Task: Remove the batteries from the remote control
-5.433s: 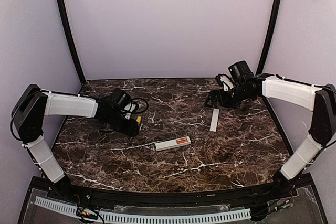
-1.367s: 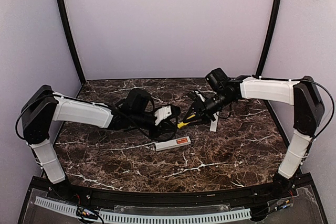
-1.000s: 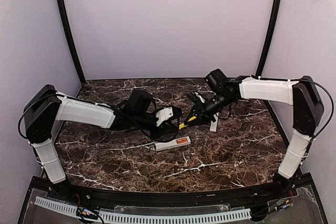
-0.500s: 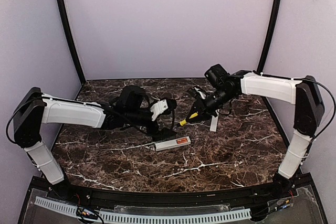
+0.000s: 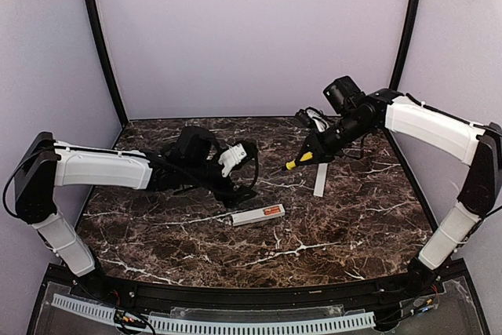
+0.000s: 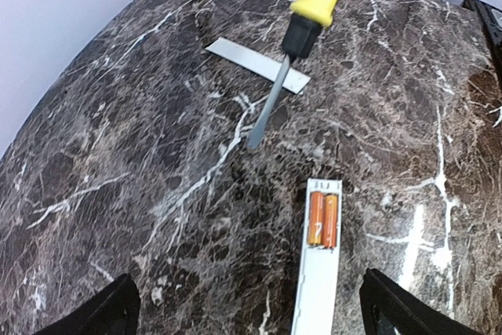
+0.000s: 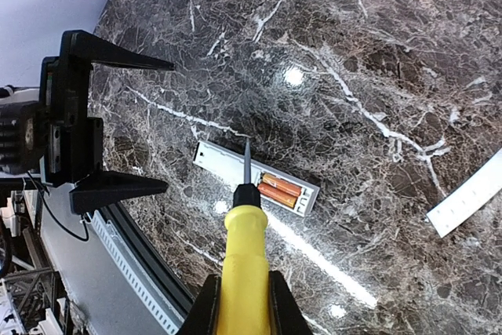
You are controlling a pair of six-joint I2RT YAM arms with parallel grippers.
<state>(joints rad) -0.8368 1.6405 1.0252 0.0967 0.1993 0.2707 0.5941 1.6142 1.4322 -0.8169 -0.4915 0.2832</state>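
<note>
The batteries are in the opposite end, so my left gripper will move down and back onto the plain end of the remote (image 5: 244, 218) (image 6: 315, 296) and close across its sides.
The white remote control (image 5: 252, 216) lies flat on the marble with its bay open. Two orange batteries (image 5: 274, 210) sit side by side in that bay, seen close in the left wrist view (image 6: 323, 220) and the right wrist view (image 7: 280, 190). My left gripper (image 5: 245, 172) hangs open just behind the remote, its jaws wide apart and holding nothing (image 6: 247, 311). My right gripper (image 5: 315, 149) is shut on the yellow handle of a screwdriver (image 7: 245, 249), held in the air above the table. The dark shaft points down and left toward the remote (image 7: 227, 161).
A thin white cover strip (image 5: 320, 180) lies on the marble right of centre, below my right gripper. Purple walls and dark curved posts close in the table. The arm bases and a perforated rail run along the near edge.
My left gripper has opened, let go of the screwdriver and drawn back to the left. My right gripper has carried the screwdriver up and to the right.
</note>
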